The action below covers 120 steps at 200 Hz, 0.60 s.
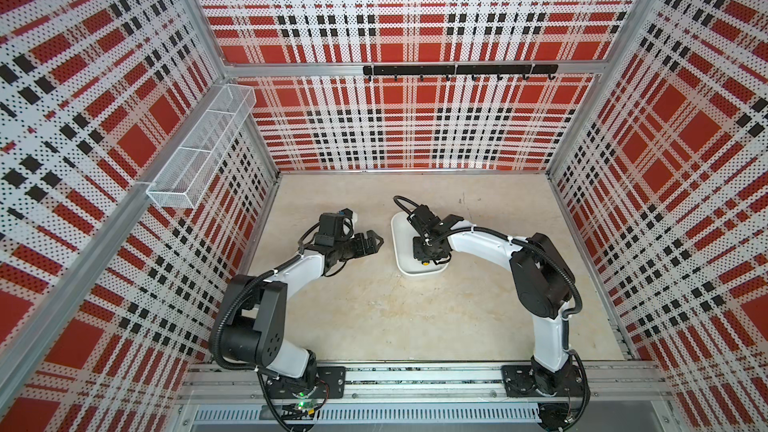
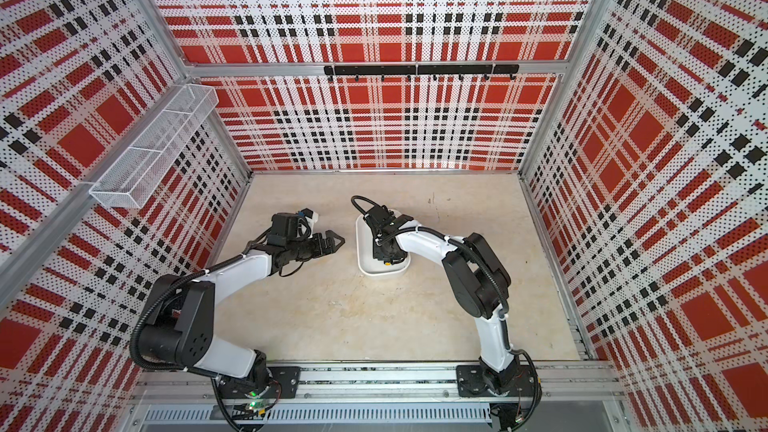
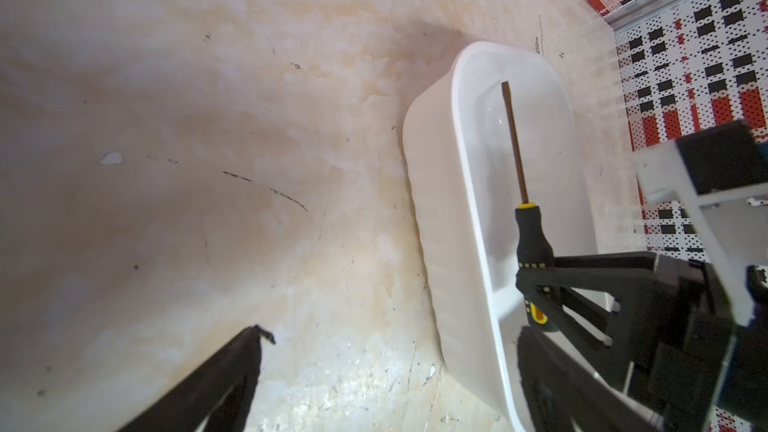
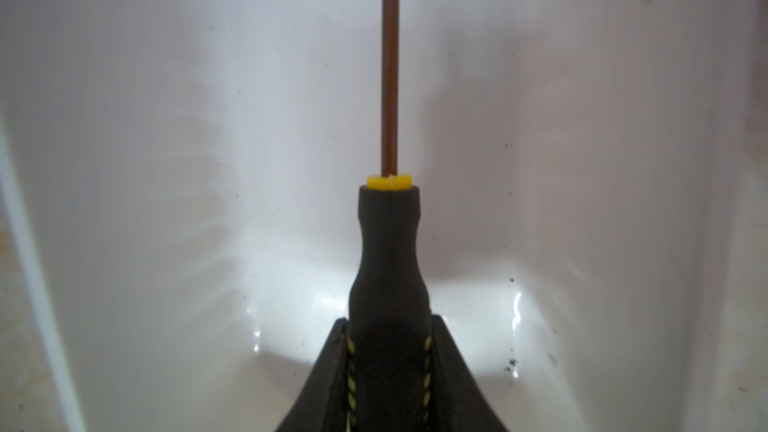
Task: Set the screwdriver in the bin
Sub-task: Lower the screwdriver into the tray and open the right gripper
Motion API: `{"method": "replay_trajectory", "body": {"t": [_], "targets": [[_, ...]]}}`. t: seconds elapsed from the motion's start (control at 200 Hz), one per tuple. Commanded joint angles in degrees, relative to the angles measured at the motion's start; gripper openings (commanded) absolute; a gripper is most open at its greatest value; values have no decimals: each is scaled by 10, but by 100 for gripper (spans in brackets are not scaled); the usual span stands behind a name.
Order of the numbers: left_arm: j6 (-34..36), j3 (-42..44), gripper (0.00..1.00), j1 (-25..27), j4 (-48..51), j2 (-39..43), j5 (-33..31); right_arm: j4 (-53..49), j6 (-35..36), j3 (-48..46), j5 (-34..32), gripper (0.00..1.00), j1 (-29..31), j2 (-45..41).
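The right gripper lowers further into the bin point(image 1: 398, 243) next and lets go of the screwdriver's black ribbed handle there, since the bin's white bottom lies just below the gripper.
The white bin point(image 1: 398, 243) point(image 2: 363, 253) stands on the beige floor near the middle. My right gripper point(image 1: 428, 254) point(image 2: 387, 254) is low inside it, shut on the screwdriver's black ribbed handle point(image 4: 388, 251). The gripper point(image 4: 388, 322) has a finger on each side of the handle. The thin shaft runs along the bin's length above its floor point(image 4: 166, 160). Whether the tip touches the floor I cannot tell. In the left wrist view I see the screwdriver point(image 3: 533, 234), the bin's wall point(image 3: 440, 209) and the right gripper point(image 3: 528, 303). My left gripper point(image 1: 374, 239) point(image 2: 338, 240) point(image 3: 386, 367) hangs open and empty just left of the bin.
A long white wire-mesh basket point(image 1: 199, 151) hangs on the left wall. A black hook rail point(image 1: 457, 70) runs along the back wall. Plaid perforated walls close three sides, and the arms' base rail point(image 1: 415, 380) crosses the front.
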<state>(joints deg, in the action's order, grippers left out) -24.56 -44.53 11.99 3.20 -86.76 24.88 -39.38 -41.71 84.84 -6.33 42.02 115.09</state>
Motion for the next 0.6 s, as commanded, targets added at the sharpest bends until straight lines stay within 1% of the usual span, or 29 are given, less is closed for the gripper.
{"method": "replay_trajectory", "body": {"t": [0.0, 0.12, 0.145, 0.225, 0.331, 0.596], "targets": [[9, -17, 98, 1, 8, -7, -2, -3, -12, 16, -14, 0, 7, 18], [9, -16, 98, 1, 8, -6, -1, -2, -13, 16, -15, 0, 8, 28], [10, -16, 98, 2, 8, -6, -1, -1, -13, 16, -14, 4, 8, 29], [10, -16, 98, 1, 8, -5, 0, 0, -12, 17, -12, 9, 9, 32], [10, -16, 98, 1, 6, -5, 0, 1, -13, 16, -13, 21, 10, 32], [10, -12, 98, 2, 1, -2, 7, -1, -11, 16, -16, 33, 10, 25]]}}
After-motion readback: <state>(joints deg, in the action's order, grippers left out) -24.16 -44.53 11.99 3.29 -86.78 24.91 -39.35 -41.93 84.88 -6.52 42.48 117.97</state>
